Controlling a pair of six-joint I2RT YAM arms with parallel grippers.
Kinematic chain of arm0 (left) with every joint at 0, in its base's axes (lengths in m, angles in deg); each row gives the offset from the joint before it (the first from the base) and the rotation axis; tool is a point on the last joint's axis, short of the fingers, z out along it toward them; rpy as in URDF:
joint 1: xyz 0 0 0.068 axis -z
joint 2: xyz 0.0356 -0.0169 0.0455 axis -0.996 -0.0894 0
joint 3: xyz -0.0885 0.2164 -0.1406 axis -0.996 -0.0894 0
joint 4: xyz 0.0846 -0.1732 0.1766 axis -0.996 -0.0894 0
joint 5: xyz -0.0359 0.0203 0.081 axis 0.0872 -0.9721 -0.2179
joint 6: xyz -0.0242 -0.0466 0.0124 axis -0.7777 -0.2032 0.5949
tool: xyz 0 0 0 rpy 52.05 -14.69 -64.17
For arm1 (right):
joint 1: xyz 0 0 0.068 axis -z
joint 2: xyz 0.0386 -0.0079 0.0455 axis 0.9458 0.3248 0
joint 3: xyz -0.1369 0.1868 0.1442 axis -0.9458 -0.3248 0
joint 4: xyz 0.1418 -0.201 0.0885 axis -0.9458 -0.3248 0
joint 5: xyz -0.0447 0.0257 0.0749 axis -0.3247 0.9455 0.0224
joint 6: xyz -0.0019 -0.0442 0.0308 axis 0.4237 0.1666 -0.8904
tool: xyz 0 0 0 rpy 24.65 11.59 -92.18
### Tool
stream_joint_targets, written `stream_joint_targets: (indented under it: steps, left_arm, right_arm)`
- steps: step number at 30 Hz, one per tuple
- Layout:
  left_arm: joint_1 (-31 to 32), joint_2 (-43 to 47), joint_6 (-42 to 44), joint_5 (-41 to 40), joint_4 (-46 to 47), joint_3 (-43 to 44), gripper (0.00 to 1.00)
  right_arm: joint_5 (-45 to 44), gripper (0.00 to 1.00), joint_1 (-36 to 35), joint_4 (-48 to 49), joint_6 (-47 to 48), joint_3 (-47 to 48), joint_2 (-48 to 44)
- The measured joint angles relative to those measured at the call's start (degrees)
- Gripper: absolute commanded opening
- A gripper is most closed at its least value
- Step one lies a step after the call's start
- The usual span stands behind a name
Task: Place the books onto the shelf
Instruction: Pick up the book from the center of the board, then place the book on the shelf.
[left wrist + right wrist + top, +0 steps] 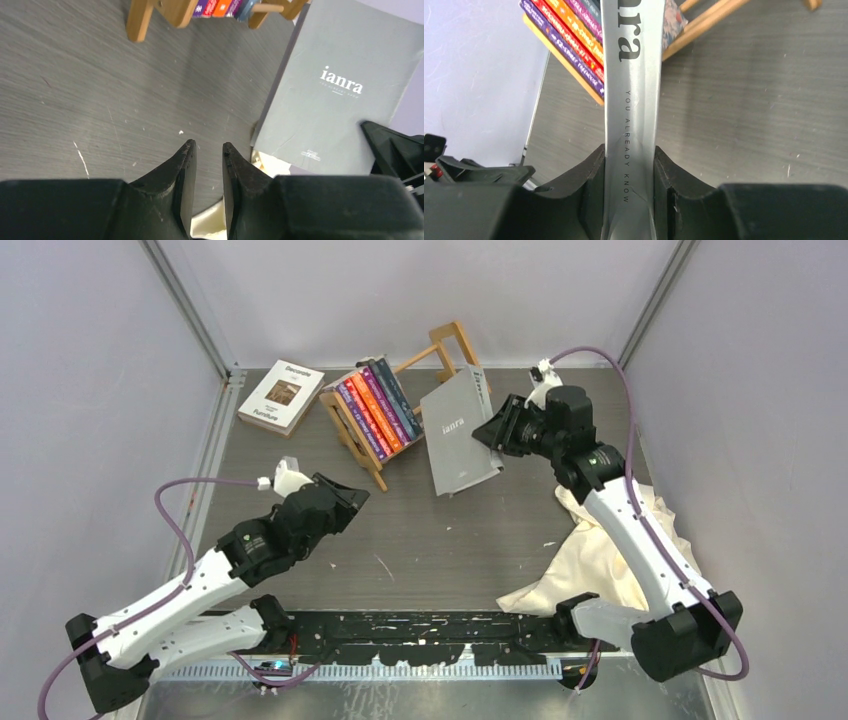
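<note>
I should next move the grey book in my right gripper outward, then turn it and bring it down to the shelf's empty part to release it there, because paperbacks fill the rest.
The light-wood shelf stands at the back centre, with several coloured paperbacks standing in its left part. My right gripper is shut on a large grey book, holding it tilted just right of those paperbacks. In the right wrist view the grey book's spine fills the gap between my right gripper's fingers, and the paperbacks lie beyond. A white book lies flat left of the shelf. My left gripper hovers over bare table in front of the shelf, open a little and holding nothing.
A cream cloth lies bunched at the right, under the right arm. The table's walls close in the back and both sides. In the left wrist view the shelf's foot is at the top and the grey book at the right.
</note>
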Motion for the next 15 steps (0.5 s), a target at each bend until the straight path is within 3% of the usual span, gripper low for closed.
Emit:
stream_joint_targets:
  steps: [15]
  left_arm:
    - [-14.2, -1.9, 11.2, 2.0, -0.9, 3.4, 0.27]
  right_arm:
    - [-3.0, 0.25, 0.7, 5.6, 9.0, 19.5, 18.2]
